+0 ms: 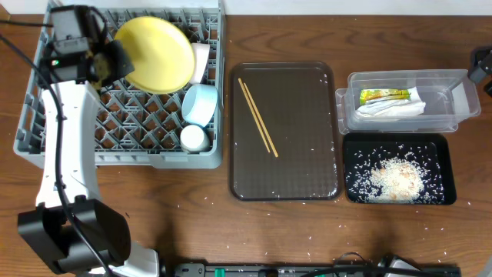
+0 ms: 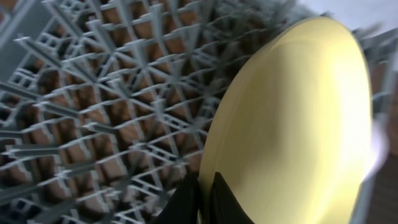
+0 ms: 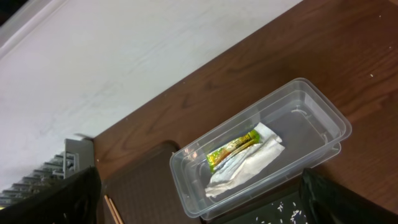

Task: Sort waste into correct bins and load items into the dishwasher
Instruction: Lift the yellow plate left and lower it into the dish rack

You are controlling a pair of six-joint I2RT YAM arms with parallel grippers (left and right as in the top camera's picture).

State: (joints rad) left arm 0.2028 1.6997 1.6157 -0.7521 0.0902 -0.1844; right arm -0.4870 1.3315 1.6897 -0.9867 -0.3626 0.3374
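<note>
My left gripper lowers the round yellow plate back and down onto the dish rack's middle wires next, since those wires stand empty.
My left gripper is shut on the rim of the round yellow plate, holding it tilted over the back of the grey dish rack; the plate fills the right part of the left wrist view, with the rack showing at left. In the rack stand a light blue bowl, a white bowl and a small white cup. The chopsticks lie on the dark brown tray. The clear tub holds the green-and-yellow wrapper and white paper. Rice lies in the black tray. My right gripper is open and empty, off to the right of the tub.
Loose rice grains are scattered on the brown tray and on the wooden table in front. A white wall edge shows at the back in the right wrist view. Cables run along the table's front edge.
</note>
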